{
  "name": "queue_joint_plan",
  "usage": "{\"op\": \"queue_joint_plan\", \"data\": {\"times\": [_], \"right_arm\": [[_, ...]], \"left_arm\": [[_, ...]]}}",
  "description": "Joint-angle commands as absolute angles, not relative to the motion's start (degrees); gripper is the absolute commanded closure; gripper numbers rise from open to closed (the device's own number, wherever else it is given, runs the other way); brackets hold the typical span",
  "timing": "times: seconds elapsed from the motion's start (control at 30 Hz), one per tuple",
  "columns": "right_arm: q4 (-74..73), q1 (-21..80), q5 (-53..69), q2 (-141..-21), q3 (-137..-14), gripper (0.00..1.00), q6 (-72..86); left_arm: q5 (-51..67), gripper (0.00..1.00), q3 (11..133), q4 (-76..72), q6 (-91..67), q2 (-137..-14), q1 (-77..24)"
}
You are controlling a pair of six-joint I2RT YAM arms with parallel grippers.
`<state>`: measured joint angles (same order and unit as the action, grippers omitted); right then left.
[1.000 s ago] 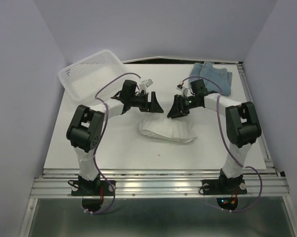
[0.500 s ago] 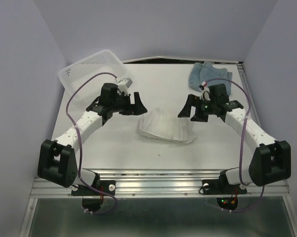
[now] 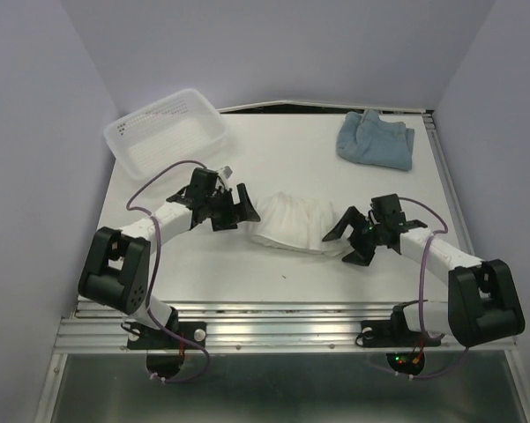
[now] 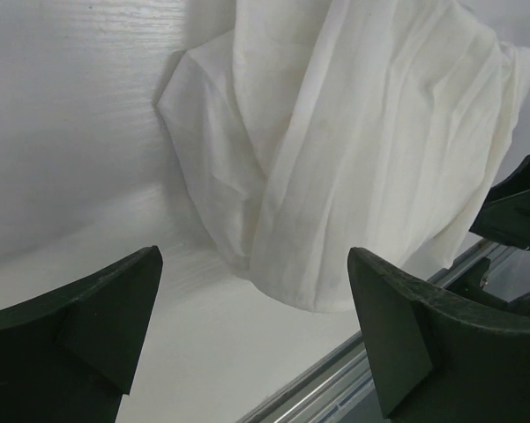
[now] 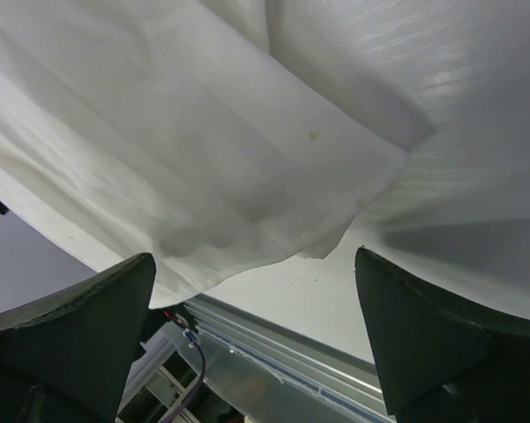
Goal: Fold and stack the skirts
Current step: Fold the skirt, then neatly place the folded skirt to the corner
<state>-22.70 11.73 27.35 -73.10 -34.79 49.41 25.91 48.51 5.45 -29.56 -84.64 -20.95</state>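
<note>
The left gripper needs to slide sideways next onto the white skirt's near corner [image 3: 254, 235] [image 4: 291, 286] and close there, because that corner is to its right in the top view.
The white skirt [image 3: 288, 222] lies folded on the middle of the table; it also fills the left wrist view [image 4: 353, 159] and the right wrist view [image 5: 176, 150]. The blue-grey skirt [image 3: 376, 138] lies crumpled at the far right corner. My left gripper [image 3: 244, 206] hovers low just left of the white skirt, jaws wide open and empty [image 4: 251, 326]. Just right of that skirt sits my right gripper [image 3: 346, 238], also wide open with nothing between its fingers [image 5: 256, 339].
A white plastic mesh basket [image 3: 167, 132] stands at the far left corner, hanging slightly over the table edge. The metal rail [image 3: 282, 319] runs along the near edge. Purple walls close in both sides.
Both arms have swung down and toward the near side, from the far edge of the white skirt to either side of it. Both grippers have opened wider. The skirt lies as wide as before.
</note>
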Motion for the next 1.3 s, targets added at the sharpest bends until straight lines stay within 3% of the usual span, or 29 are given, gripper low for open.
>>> {"op": "queue_joint_plan", "data": {"times": [0.0, 0.2, 0.5, 0.63, 0.7, 0.9, 0.93, 1.07, 1.1, 1.13, 1.17, 1.27], "right_arm": [[-9.3, 11.8, 24.9, -74.3, -32.4, 0.00, 53.6], [-1.2, 12.4, 25.7, -79.8, -31.7, 0.00, 54.2], [5.6, 14.2, 22.9, -84.5, -30.5, 0.00, 54.5], [5.6, 14.2, 21.2, -84.9, -30.3, 0.07, 53.6], [5.3, 14.2, 20.4, -85.1, -30.4, 0.17, 53.4], [4.5, 14.2, 19.7, -84.8, -30.8, 0.37, 53.2], [4.5, 14.2, 19.4, -84.1, -30.6, 0.40, 53.3], [4.6, 14.2, 19.1, -82.5, -30.5, 0.48, 52.5], [4.7, 14.2, 19.2, -82.3, -31.2, 0.58, 51.3], [4.5, 14.2, 18.8, -82.0, -31.8, 0.65, 50.5], [4.3, 14.2, 18.5, -81.7, -32.5, 0.80, 49.7], [3.2, 14.2, 16.2, -81.5, -35.6, 0.95, 46.8]], "left_arm": [[29.5, 0.02, 48.2, 1.2, -32.2, -88.2, -21.2], [37.2, 0.02, 47.1, -6.5, -34.7, -93.0, -21.9], [38.8, 0.02, 37.3, -22.2, -43.5, -91.2, -25.4], [37.4, 0.02, 38.8, -22.9, -43.4, -93.9, -25.4], [37.1, 0.02, 40.0, -23.6, -43.7, -95.8, -25.4], [39.0, 0.40, 41.6, -25.3, -44.7, -98.9, -25.4], [38.8, 0.52, 41.7, -25.6, -44.6, -98.8, -25.4], [38.8, 0.71, 42.5, -25.8, -44.9, -98.6, -25.4], [38.2, 0.71, 43.1, -25.4, -44.5, -98.4, -25.4], [37.5, 0.84, 44.0, -24.8, -44.0, -98.4, -25.4], [36.7, 0.92, 46.7, -22.7, -43.1, -98.6, -25.4], [34.2, 1.00, 52.7, -17.8, -39.6, -100.0, -25.6]]}}
